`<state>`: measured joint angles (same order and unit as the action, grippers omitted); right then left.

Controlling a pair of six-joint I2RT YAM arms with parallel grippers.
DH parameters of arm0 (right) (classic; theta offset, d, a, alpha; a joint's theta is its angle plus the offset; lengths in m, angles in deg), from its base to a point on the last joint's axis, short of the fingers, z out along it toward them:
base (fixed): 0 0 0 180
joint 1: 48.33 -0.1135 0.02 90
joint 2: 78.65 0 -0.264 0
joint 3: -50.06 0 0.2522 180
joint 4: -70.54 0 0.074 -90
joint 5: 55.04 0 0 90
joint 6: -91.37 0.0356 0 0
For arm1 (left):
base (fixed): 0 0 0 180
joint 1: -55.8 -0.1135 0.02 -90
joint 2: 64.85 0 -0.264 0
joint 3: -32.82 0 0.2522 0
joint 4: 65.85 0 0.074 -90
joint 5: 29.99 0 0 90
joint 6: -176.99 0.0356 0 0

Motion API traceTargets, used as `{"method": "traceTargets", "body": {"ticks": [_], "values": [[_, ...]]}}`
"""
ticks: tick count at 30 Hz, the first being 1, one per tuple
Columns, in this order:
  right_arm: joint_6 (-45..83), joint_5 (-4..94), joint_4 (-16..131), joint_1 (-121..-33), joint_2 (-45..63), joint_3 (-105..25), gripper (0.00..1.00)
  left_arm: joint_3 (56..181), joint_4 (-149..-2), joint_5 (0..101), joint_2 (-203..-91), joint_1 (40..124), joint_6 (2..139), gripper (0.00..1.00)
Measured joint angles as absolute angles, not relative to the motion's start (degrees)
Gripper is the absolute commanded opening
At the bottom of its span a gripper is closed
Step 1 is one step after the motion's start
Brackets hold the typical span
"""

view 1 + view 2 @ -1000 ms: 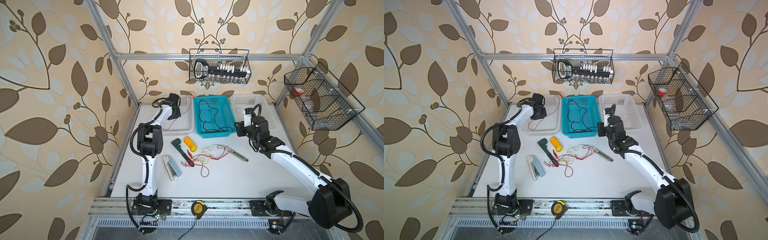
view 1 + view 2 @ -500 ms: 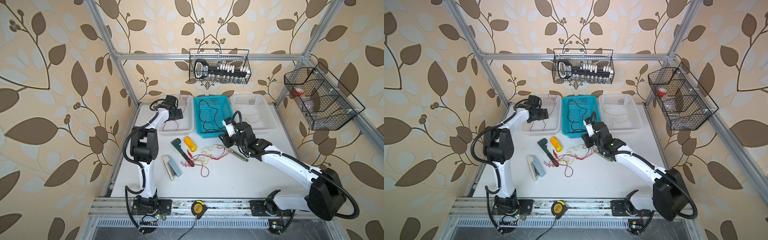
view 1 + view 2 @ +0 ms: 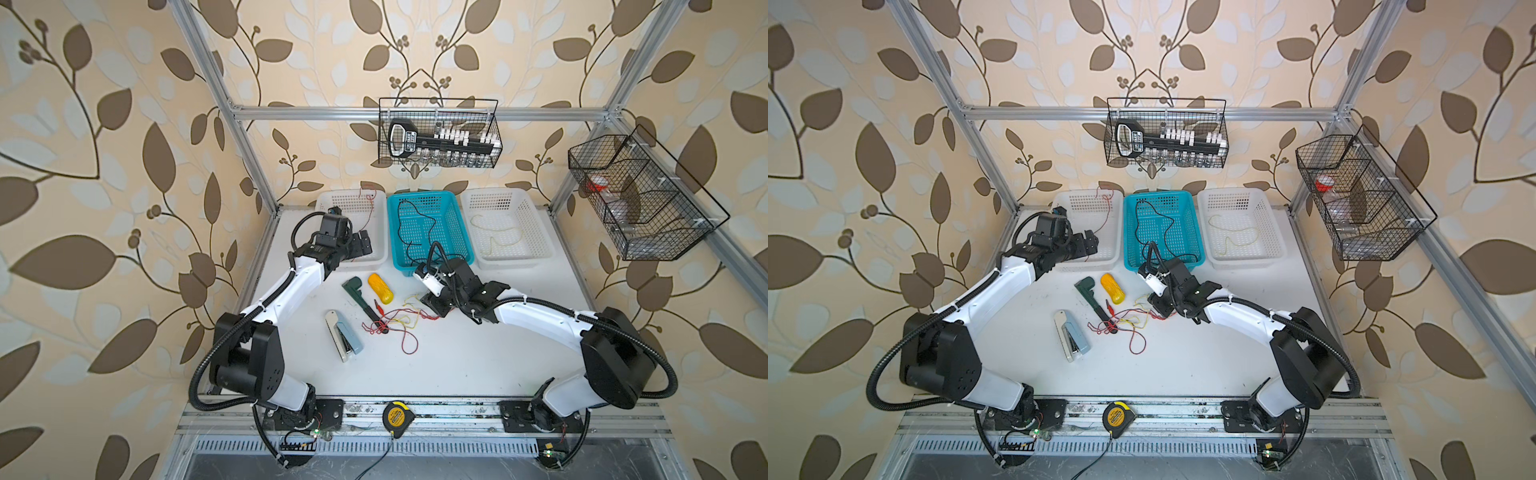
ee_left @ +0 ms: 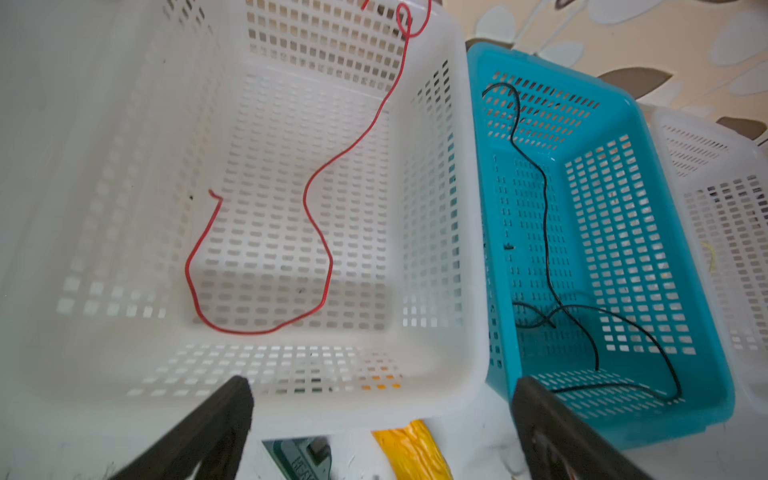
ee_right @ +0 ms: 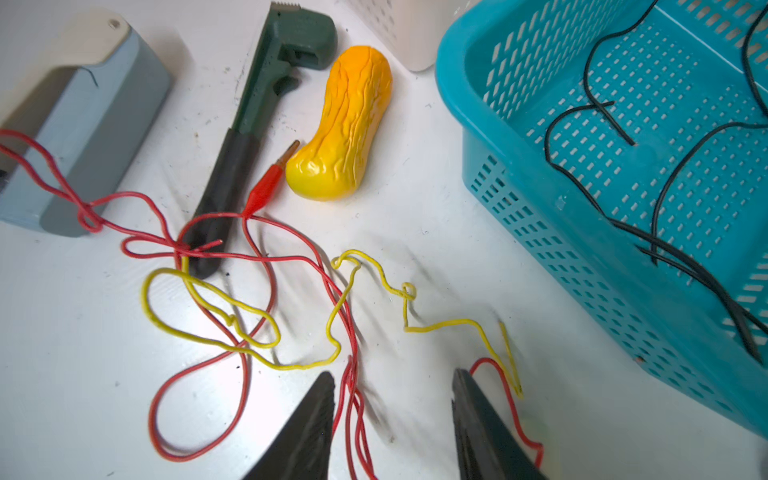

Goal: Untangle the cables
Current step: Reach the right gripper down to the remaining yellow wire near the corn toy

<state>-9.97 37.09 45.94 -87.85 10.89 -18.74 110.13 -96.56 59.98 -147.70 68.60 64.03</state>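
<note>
The yellow cable's kinked part (image 3: 412, 301) (image 5: 409, 313) lies clear of the red cable pieces, so I will move my right gripper toward the squash-shaped toy and lower it onto that part of the yellow cable.
A tangle of red and yellow cables (image 3: 399, 322) (image 3: 1129, 322) (image 5: 249, 299) lies on the white table in front of the blue basket (image 3: 392, 232). My right gripper (image 3: 432, 303) (image 5: 392, 378) hangs open just over the tangle's right end. Red strands run between its fingers, ungripped. One red cable (image 4: 316, 232) lies loose in the left white basket (image 4: 291, 409). Black cables (image 4: 544, 208) (image 5: 623, 166) lie in the blue basket, and a yellow one (image 3: 496, 239) in the right white basket. My left gripper (image 3: 359, 245) (image 4: 380, 390) is open and empty above the left basket's front rim.
Left of the tangle lie a dark green wrench (image 3: 357, 293) (image 5: 249, 124), a yellow squash-shaped toy (image 3: 380, 288) (image 5: 345, 124) and a grey stapler (image 3: 345, 338). A yellow tape measure (image 3: 395, 417) sits on the front rail. Wire baskets (image 3: 440, 133) hang on the frame.
My left gripper opened and drew back to the basket's front rim, leaving the red cable inside. My right gripper swung left and down from the back baskets to the tangle.
</note>
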Motion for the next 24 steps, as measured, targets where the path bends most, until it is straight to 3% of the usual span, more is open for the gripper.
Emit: {"method": "traceTargets", "body": {"ticks": [17, 21, 24], "values": [[-24.26, 35.61, 45.03, -87.99, 24.92, -28.86, 0.46, 98.65, -93.72, 58.82, -140.62, 68.6, 59.5, 0.99], [-25.77, 36.68, 44.04, -87.99, 26.6, -30.68, 0.41, 98.65, -93.54, 58.95, -140.6, 68.6, 59.46, 0.99], [-26.75, 37.95, 43.02, -87.99, 27.15, -30.81, 0.32, 98.65, -93.56, 59.15, -140.6, 68.6, 59.44, 0.99]]}}
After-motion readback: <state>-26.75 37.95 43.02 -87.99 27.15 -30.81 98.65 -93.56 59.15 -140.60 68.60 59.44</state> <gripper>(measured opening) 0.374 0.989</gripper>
